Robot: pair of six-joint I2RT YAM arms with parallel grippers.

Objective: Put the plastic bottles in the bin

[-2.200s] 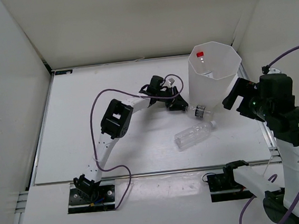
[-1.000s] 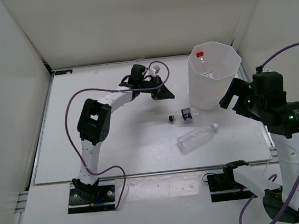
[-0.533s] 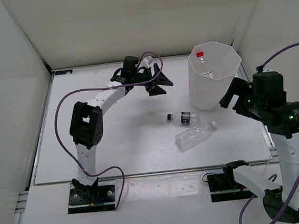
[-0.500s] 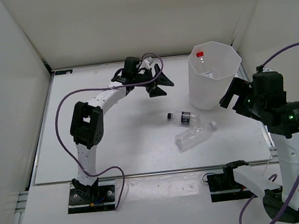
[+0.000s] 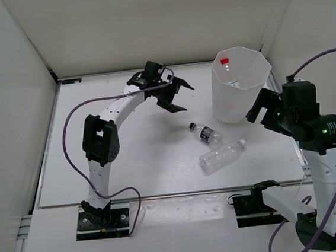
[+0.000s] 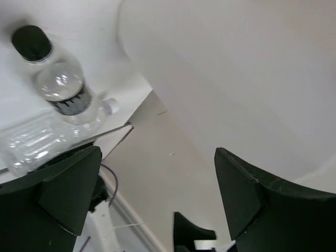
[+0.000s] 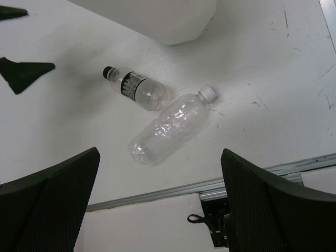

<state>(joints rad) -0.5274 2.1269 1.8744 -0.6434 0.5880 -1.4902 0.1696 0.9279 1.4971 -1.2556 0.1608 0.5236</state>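
The black-capped bottle's neck end [image 5: 195, 127] [image 6: 45, 62] points toward my left gripper's open fingers. My left gripper should go down and to the right in the top view onto it next.
Two plastic bottles lie on the table in front of the bin [image 5: 240, 83]. The black-capped bottle [image 5: 205, 132] [image 6: 60, 84] [image 7: 137, 86] lies nearer the bin. The plain clear bottle [image 5: 220, 157] [image 7: 170, 126] [image 6: 31, 147] lies just below it. A small red thing [image 5: 224, 60] shows inside the bin's rim. My left gripper [image 5: 176, 96] [image 6: 157, 194] hangs open and empty, up and to the left of the black-capped bottle. My right gripper [image 5: 260, 106] [image 7: 163, 205] is open and empty, raised beside the bin's right side, above both bottles.
The white bin's wall [image 6: 236, 79] fills most of the left wrist view. White enclosure walls stand on three sides. A metal rail [image 7: 210, 186] runs along the table's near edge. The left arm's purple cable [image 5: 67, 130] loops over the left of the table.
The left gripper has gone from shut to wide open and has risen well up. The black-capped bottle has turned on the table, its cap now pointing up-left. The right arm has barely moved.
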